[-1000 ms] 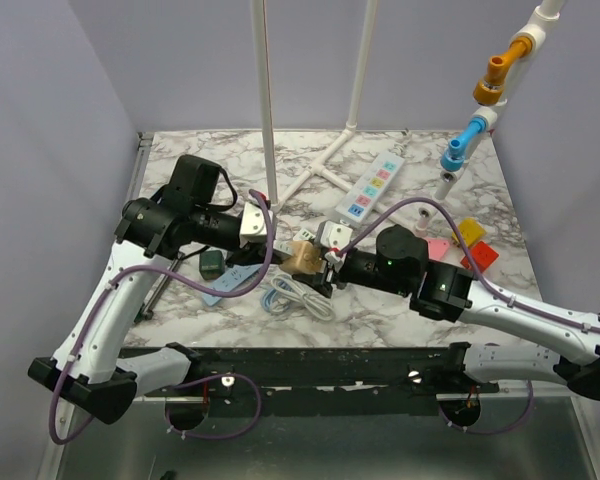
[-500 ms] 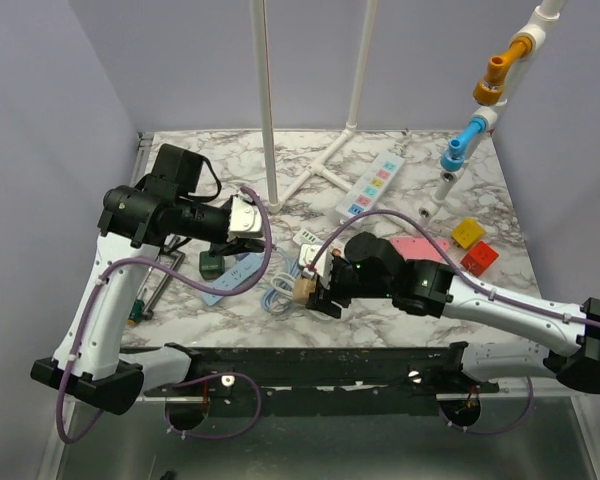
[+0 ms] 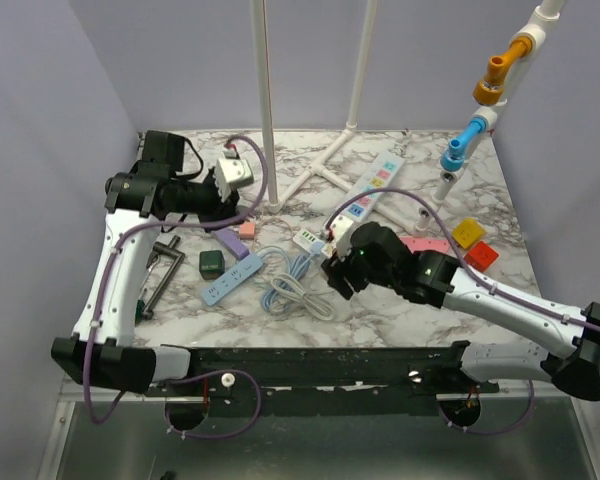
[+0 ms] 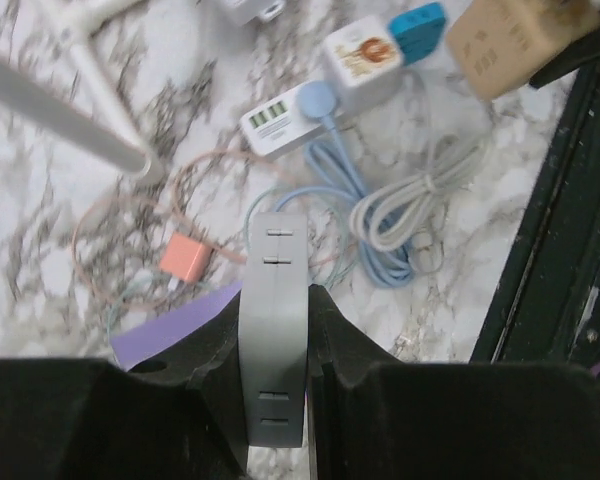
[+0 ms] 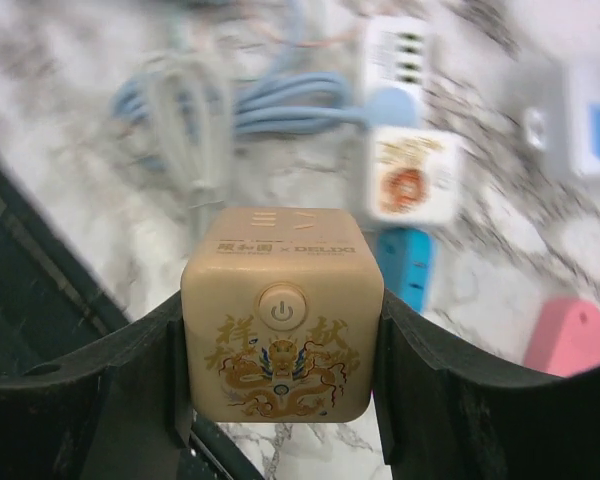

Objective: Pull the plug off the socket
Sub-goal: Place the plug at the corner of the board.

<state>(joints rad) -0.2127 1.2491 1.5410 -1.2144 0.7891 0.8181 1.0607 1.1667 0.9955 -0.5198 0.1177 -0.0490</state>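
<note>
The robot's left gripper needs to go down next to release the plug on the bare marble (image 3: 189, 251) beside the green box, since that spot is well below it.
My left gripper (image 3: 223, 182) is raised at the back left and is shut on a grey-white plug (image 3: 236, 170). The left wrist view shows the plug (image 4: 274, 250) clamped between the jaws (image 4: 276, 300), with its slots facing up. My right gripper (image 3: 332, 272) is raised well above the table's front centre and is shut on the socket, a tan cube with a dragon print and a power button (image 5: 280, 370). The cube also shows in the left wrist view (image 4: 520, 45). The plug and the socket are well apart.
On the marble table (image 3: 400, 300) lie a blue power strip (image 3: 232, 278), coiled cables (image 3: 295, 292), a green box (image 3: 212, 263), a pink adapter (image 3: 245, 230), a white charger (image 3: 310, 240), a white multi-socket strip (image 3: 372, 185), and yellow (image 3: 468, 231) and red (image 3: 483, 256) blocks. White pipes (image 3: 268, 100) stand at the back.
The grippers were together at the table's centre with plug and cube joined. The left has swung back and left with the plug; the right holds the cube near the front.
</note>
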